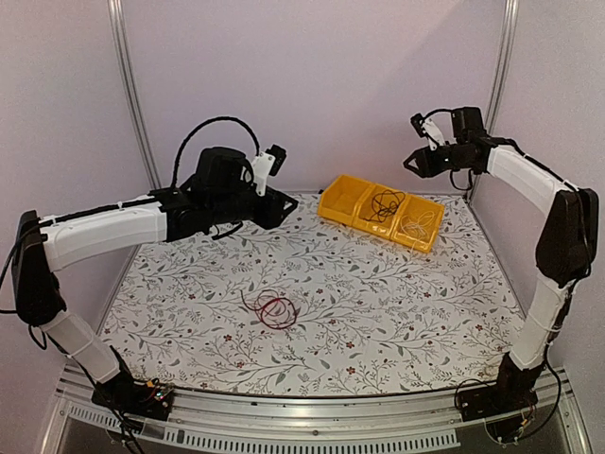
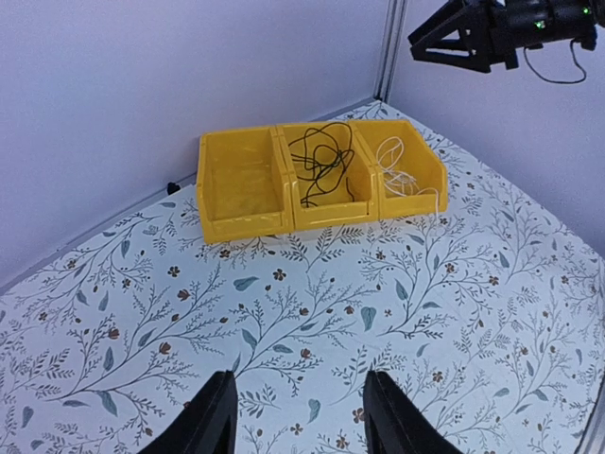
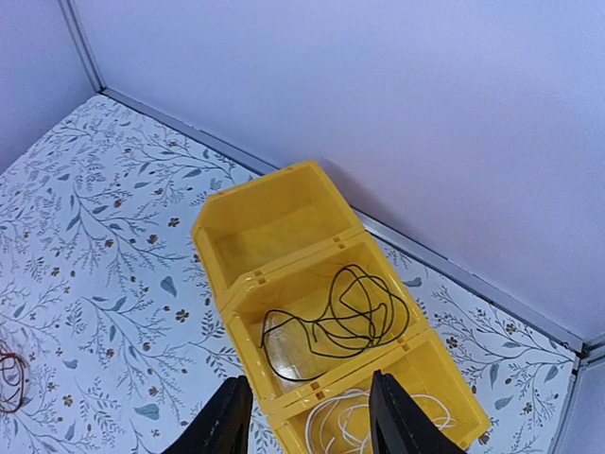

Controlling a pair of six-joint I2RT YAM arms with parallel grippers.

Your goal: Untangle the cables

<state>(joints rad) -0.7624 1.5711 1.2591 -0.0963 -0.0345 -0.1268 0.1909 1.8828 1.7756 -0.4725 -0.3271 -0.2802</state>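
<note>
My left gripper should next move down and back onto the loose end of the red cable [image 1: 273, 310], because that end is below it and closer to my base.
A red cable [image 1: 273, 310] lies in a loose coil on the flowered table, left of centre; its edge also shows in the right wrist view [image 3: 9, 378]. A black cable [image 1: 385, 205] [image 2: 321, 161] [image 3: 345, 317] lies in the middle compartment of a yellow bin [image 1: 335, 212]. A white cable [image 1: 419, 224] [image 2: 402, 168] [image 3: 364, 421] lies in its right compartment. The left compartment is empty. My left gripper [image 1: 286, 208] [image 2: 298, 416] is open and empty, held above the table left of the bin. My right gripper [image 1: 412, 166] [image 3: 307, 416] is open and empty, high above the bin.
The yellow bin [image 2: 246, 222] [image 3: 274, 222] stands at the back right of the table near the rear wall. Metal frame posts [image 1: 132, 95] stand at the back corners. My right gripper also shows in the left wrist view [image 2: 454, 45], above the bin.
</note>
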